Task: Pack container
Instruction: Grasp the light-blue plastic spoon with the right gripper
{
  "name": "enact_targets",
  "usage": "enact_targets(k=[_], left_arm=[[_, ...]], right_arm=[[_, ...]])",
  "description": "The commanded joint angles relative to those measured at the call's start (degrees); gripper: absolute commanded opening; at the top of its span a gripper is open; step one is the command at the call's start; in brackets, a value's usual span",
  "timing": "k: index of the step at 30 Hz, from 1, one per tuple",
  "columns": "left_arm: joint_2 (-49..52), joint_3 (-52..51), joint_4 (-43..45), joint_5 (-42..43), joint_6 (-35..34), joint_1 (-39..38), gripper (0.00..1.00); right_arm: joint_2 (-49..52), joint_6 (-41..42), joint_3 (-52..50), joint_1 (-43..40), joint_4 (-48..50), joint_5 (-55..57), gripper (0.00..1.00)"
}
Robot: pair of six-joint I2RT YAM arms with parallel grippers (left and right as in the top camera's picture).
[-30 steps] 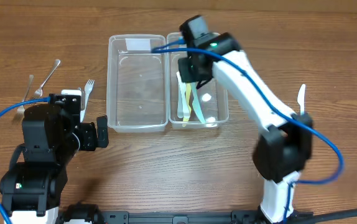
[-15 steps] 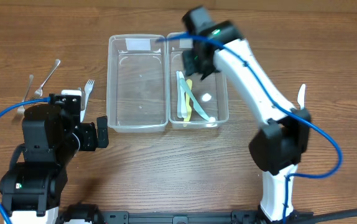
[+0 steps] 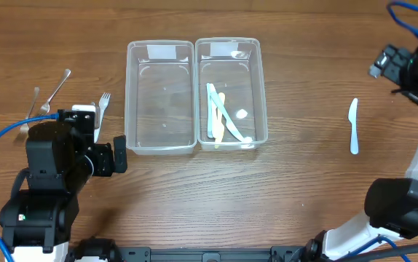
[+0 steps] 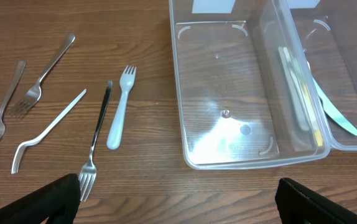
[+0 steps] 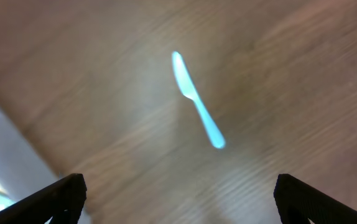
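Observation:
The robot's right gripper should go down to the near end of the pale blue plastic (image 3: 354, 141) (image 5: 210, 127) knife with its fingers on either side of the handle, since there is bare wood on both sides.
Two clear plastic containers stand side by side. The left container (image 3: 160, 98) (image 4: 228, 93) holds nothing. The right container (image 3: 231, 91) (image 4: 328, 81) holds a few plastic utensils (image 3: 220, 116), pale green, yellow and white. A pale blue plastic knife (image 3: 353, 126) (image 5: 196, 99) lies alone on the wood at the right. My right gripper (image 3: 397, 65) (image 5: 178, 199) hangs open and empty above the table's far right, near that knife; its view is blurred. My left gripper (image 3: 107, 156) (image 4: 191, 202) is open and empty, raised above the table by the left container.
Several forks lie left of the containers: metal ones (image 4: 41, 78) (image 3: 49, 94), a white plastic fork (image 4: 119, 106) (image 3: 103, 102), a black-handled fork (image 4: 97, 137) and a bent white utensil (image 4: 48, 130). Bare wood lies between the right container and the knife.
My right gripper opened above the right container, then the arm swung away to the table's far right. The left arm has not moved.

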Motion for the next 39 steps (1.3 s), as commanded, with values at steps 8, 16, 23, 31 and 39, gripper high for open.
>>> enact_targets(k=[8,16,23,31,39], left_arm=[[-0.1,1.4,0.3,0.8,-0.6,0.3,1.0],[-0.1,1.4,0.3,0.8,-0.6,0.3,1.0],[-0.1,1.4,0.3,0.8,-0.6,0.3,1.0],[-0.1,1.4,0.3,0.8,-0.6,0.3,1.0],[-0.1,1.4,0.3,0.8,-0.6,0.3,1.0]], right_arm=[[0.3,-12.5,-28.2,-8.3,16.6,-3.3,0.99],[0.4,-18.4,-43.3,-8.3,30.5,-2.9,1.0],[0.9,-22.8,-45.9,-8.2,34.9,-0.5,0.99],[4.1,-25.9,-45.9,-8.2,35.2,-0.6,0.99],[8.3,-25.9,-45.9,-7.0,36.4,-0.5,0.98]])
